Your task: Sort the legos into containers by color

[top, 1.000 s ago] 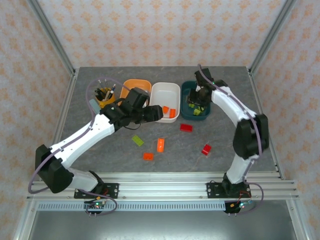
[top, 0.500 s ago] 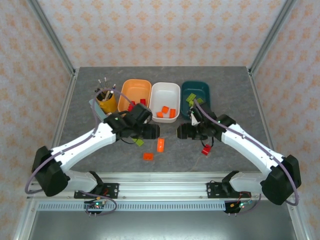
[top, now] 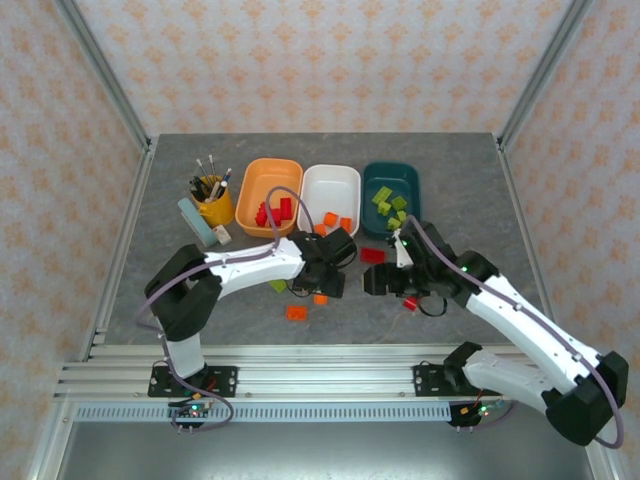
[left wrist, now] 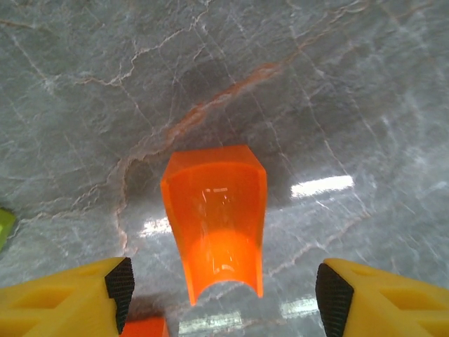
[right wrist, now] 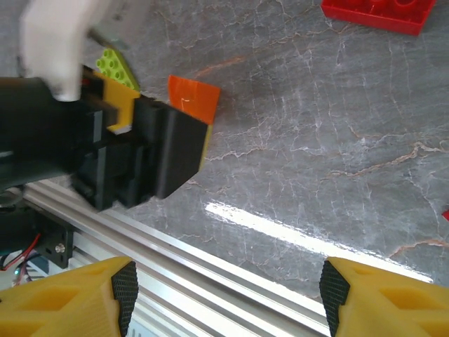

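Note:
Next, my left gripper moves down onto the orange lego, fingers along its long sides, as it already points lengthwise into the gap between my open fingers.
My left gripper (top: pixel 320 288) hangs open just over an orange lego (left wrist: pixel 216 217) on the table, which lies between its fingers untouched. My right gripper (top: pixel 371 283) is open and empty, well above the table to the right of it. A red lego (top: pixel 372 255) lies just behind it and another red one (top: pixel 410 303) beside its arm. An orange lego (top: pixel 297 312) and a green one (top: pixel 278 286) lie loose nearby. The orange tub (top: pixel 268 168) holds red legos, the white tub (top: pixel 330 178) orange ones, the teal tub (top: pixel 405 178) green ones.
A yellow cup of pens (top: pixel 212 203) stands left of the tubs with a pale eraser-like block (top: pixel 196 220) beside it. The aluminium rail (right wrist: pixel 231 274) runs along the table's near edge, below my right gripper. The two gripper heads are close together.
The left gripper came from the tubs down to the orange lego at mid-table. The right gripper left the teal tub, opened, and now hangs well above the table beside the left one.

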Controlling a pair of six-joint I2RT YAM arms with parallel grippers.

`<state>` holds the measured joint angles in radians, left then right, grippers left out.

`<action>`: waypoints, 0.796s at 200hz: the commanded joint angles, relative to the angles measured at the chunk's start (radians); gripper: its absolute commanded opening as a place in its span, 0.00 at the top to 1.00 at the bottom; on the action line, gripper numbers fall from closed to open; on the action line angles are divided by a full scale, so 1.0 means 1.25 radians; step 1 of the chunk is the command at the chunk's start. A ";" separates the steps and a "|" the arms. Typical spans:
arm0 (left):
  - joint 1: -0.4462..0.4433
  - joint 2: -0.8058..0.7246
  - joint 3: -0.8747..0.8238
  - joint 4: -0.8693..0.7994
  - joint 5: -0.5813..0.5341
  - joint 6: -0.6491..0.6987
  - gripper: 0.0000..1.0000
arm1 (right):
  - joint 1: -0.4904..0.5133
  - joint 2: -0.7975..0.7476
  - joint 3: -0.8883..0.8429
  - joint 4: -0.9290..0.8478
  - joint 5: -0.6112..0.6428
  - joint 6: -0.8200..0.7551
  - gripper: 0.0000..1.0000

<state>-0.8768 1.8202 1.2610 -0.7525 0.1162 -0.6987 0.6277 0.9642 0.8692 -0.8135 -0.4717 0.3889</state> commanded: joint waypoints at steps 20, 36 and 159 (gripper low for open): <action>-0.003 0.067 0.035 -0.007 -0.054 -0.018 0.39 | 0.003 -0.044 -0.014 -0.025 0.014 0.041 0.30; -0.002 0.097 0.037 -0.002 -0.068 -0.018 0.45 | 0.003 -0.046 -0.014 -0.021 0.017 0.044 0.30; 0.184 0.066 0.395 -0.158 -0.052 0.113 0.72 | -0.009 0.004 0.088 0.208 0.187 0.135 0.31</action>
<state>-0.7124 1.8912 1.5768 -0.8501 0.0628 -0.6479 0.6273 0.9268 0.9195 -0.7502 -0.3462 0.4862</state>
